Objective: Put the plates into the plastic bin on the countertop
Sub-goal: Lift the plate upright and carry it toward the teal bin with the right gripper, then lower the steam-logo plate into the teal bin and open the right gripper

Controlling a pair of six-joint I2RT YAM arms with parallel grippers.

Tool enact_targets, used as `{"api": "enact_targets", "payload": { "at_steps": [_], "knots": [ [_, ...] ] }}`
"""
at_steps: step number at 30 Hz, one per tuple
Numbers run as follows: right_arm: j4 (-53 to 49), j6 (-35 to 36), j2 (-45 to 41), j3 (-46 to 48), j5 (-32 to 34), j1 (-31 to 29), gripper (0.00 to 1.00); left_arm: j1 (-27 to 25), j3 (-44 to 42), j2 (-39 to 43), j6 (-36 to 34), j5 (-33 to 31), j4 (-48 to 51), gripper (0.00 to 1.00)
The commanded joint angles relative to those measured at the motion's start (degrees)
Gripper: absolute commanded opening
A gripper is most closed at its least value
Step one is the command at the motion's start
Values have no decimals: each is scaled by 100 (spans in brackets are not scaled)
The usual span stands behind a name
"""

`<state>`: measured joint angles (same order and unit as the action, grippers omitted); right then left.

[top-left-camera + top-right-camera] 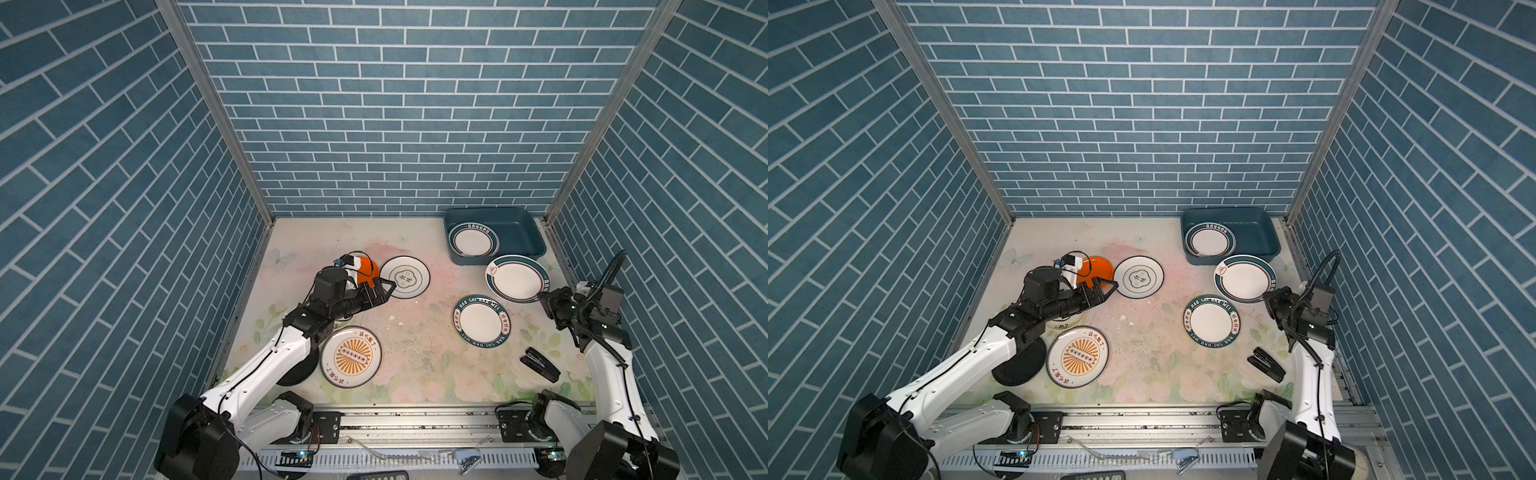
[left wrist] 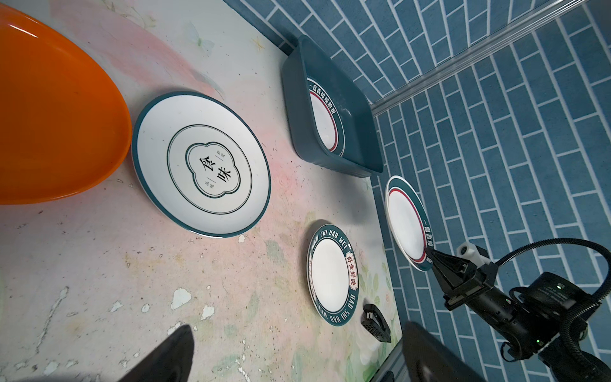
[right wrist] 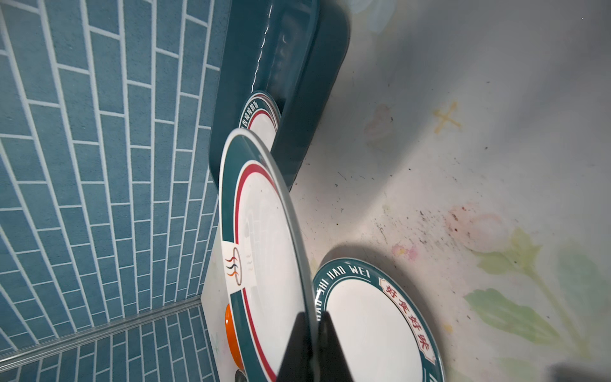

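Note:
I will next carry the held plate outward with my right gripper over the bin's near side, then lower and release it on top of the bin's matching plate.
The dark teal plastic bin stands at the back right of the countertop, with one teal-rimmed plate in it. My right gripper is shut on the near rim of a second teal-rimmed plate, which is tilted just in front of the bin. My left gripper is open with nothing in it, beside a white emblem plate and an orange plate. A lettered plate and a sunburst plate lie flat.
A black stapler lies at the front right. A black plate and a cream one lie partly hidden under the left arm. Blue brick walls close in the back and both sides.

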<state>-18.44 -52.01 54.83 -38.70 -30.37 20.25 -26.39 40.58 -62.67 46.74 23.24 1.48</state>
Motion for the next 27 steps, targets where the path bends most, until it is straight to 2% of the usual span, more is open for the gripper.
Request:
{"api": "enact_targets", "payload": {
  "at_steps": [1, 7, 17, 27],
  "knots": [
    [455, 41, 192, -411, -242, -64, 0, 32, 135, -151, -27, 30, -96, 99],
    [748, 15, 776, -847, -98, -464, 0, 34, 126, -339, -3, 90, -236, 100],
    [1419, -20, 2497, -1872, 217, -1184, 0, 37, 364, -421, -172, 99, 16, 100],
    [1186, 340, 4644, -3777, 775, -1445, 0, 76, 718, -510, -497, 12, 568, 100]
  ]
}}
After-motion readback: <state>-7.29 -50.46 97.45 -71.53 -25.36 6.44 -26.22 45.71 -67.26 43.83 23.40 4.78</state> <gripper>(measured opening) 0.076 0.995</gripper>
